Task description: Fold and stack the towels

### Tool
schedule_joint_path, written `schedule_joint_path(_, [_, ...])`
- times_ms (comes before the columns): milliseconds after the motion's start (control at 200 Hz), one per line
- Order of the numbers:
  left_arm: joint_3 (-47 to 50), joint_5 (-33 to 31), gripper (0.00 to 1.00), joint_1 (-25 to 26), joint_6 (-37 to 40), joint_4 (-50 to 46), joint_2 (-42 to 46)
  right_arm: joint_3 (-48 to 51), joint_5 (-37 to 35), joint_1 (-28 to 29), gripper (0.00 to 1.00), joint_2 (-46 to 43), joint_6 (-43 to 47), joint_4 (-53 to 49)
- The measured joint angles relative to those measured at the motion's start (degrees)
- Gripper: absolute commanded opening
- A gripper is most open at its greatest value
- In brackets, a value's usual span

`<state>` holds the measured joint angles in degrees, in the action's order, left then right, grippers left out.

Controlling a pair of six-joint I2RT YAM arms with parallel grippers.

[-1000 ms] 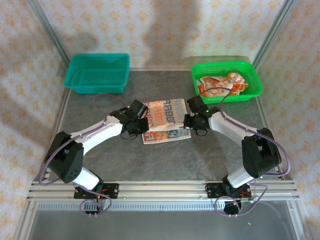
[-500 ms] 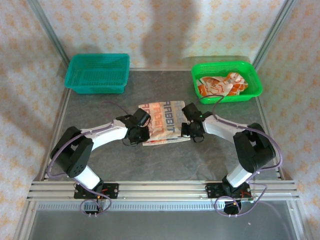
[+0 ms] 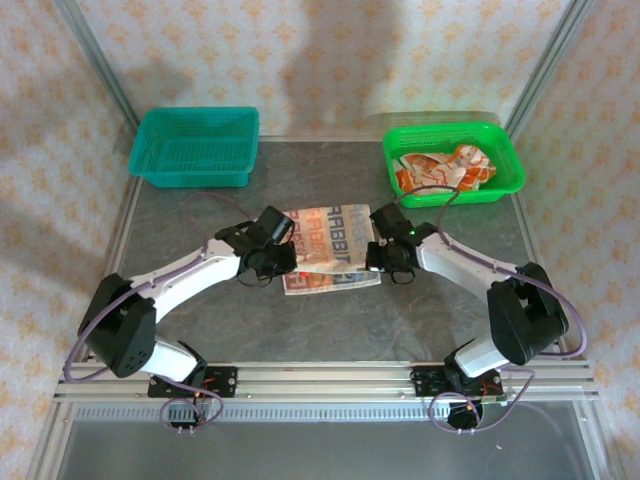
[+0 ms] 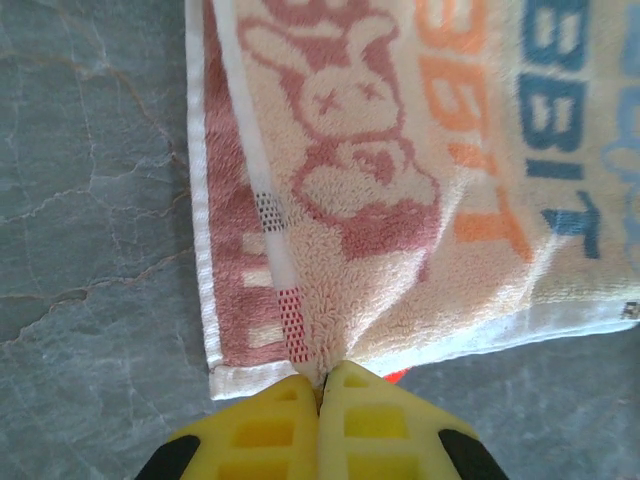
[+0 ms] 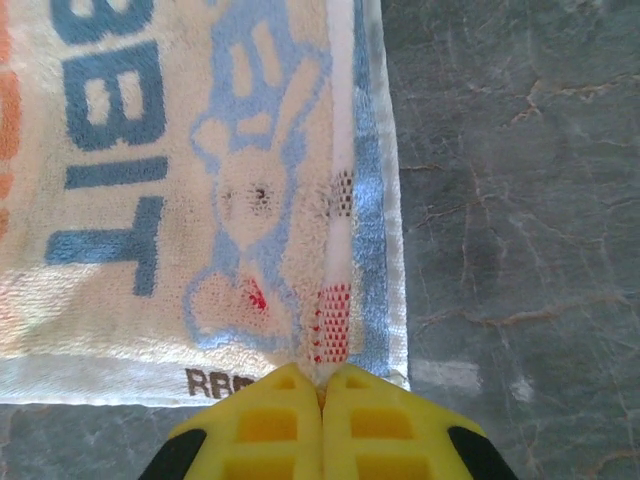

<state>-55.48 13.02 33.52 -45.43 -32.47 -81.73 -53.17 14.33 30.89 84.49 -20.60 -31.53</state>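
Note:
My left gripper should next move back toward the bottom layer's near corner [image 3: 289,290] and let go of the pinched fold there, because that layer still sticks out past the upper hem.
A cream towel [image 3: 335,238] printed with rabbits and the word RABBIT in orange and blue lies partly folded at the table's middle. My left gripper [image 3: 284,260] is at its near left corner. In the left wrist view its yellow jaws [image 4: 322,385] are shut on a pinched ridge of the towel [image 4: 380,180] at the hem. My right gripper [image 3: 379,258] is at the near right corner. Its jaws [image 5: 322,388] are shut on a raised fold of the towel [image 5: 200,200] by the red-checked strip. More towels [image 3: 445,170], orange and white, lie crumpled in the green basket [image 3: 505,150].
An empty teal basket [image 3: 195,148] stands at the back left. The grey stone-patterned table [image 3: 330,325] has an aluminium rail along its near edge. Patterned walls and metal frame posts enclose the back and sides.
Both grippers at the towel's near corners moved toward the table's near edge and have drawn slightly back. The right jaws stayed shut on the towel's edge. The towel's near edge has shifted a little.

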Motion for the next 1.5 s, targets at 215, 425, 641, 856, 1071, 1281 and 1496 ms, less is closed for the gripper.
schedule_joint_path(215, [-0.09, -0.15, 0.00, 0.00, -0.09, -1.73, 3.87, -0.07, -0.37, 0.17, 0.01, -3.82, -0.02, -2.12])
schedule_joint_path(425, [1.86, 0.20, 0.00, 1.16, -1.11, -1.55, 3.74, 0.17, -0.37, 0.48, 0.01, -3.87, -0.44, -2.38])
schedule_joint_path(641, [5.92, 1.57, 0.00, 2.12, -1.73, 0.59, 1.42, 3.48, -0.31, 1.03, 0.01, -1.95, -0.90, -1.29])
schedule_joint_path(856, [7.78, 2.78, 0.00, 2.29, -2.14, 3.08, -2.40, 5.68, -0.33, 2.08, 0.08, 0.96, -1.55, 0.52])
schedule_joint_path(1071, [7.82, 3.02, 0.32, 2.49, -1.16, 2.67, -4.81, 5.95, -1.20, 2.12, 0.45, 1.60, -2.51, 0.85])
schedule_joint_path(1281, [4.85, 0.44, 0.56, 2.49, 1.11, -3.19, -4.68, 5.29, -2.97, 2.12, 0.45, 0.02, -2.16, -1.55])
schedule_joint_path(1496, [-4.72, -2.60, 0.43, 2.49, 5.99, -7.45, -5.44, -0.61, -4.04, 2.12, 0.35, 1.09, -0.72, -2.54])
